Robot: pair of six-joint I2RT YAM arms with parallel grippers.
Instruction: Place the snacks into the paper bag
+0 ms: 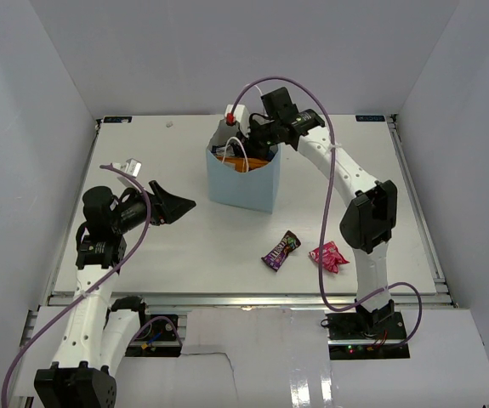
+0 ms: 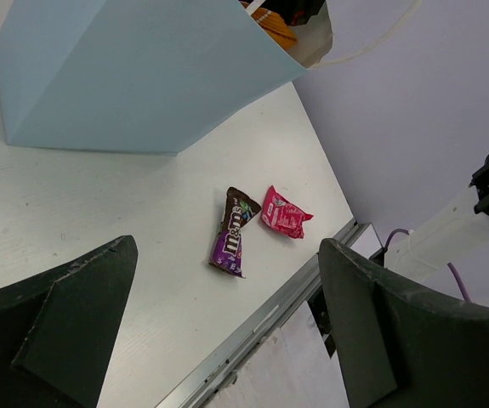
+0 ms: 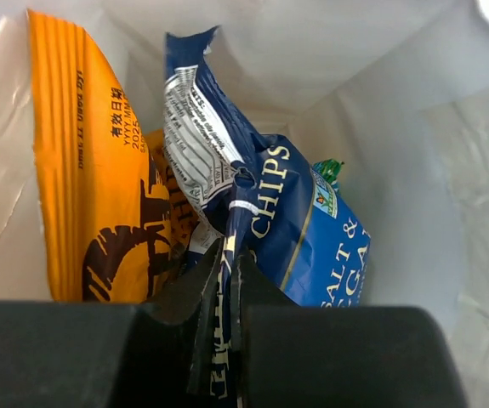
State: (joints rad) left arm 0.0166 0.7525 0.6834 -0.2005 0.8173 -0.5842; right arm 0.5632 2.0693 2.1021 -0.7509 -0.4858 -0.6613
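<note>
My left gripper reaches across and down onto the middle of the unbagged purple packet next, as the packet lies below it and to its right in the top view.
The pale blue paper bag (image 1: 242, 183) stands at the table's middle back; it also shows in the left wrist view (image 2: 133, 76). My right gripper (image 1: 246, 136) reaches into its mouth, shut on the blue-white chip bag (image 3: 299, 225), holding it inside. The orange chip bag (image 3: 87, 170) stands beside it in the paper bag, and a bit of green packet (image 3: 329, 170) shows behind. The small purple packet (image 1: 280, 250) and small pink-red packet (image 1: 329, 256) lie on the table in front. My left gripper (image 1: 176, 206) is open and empty, left of the paper bag. The teal-red packet is hidden.
The table's metal front edge (image 2: 261, 319) runs just past the two loose packets. White enclosure walls (image 1: 31, 127) stand round the table. A purple cable (image 1: 325, 212) hangs along the right arm.
</note>
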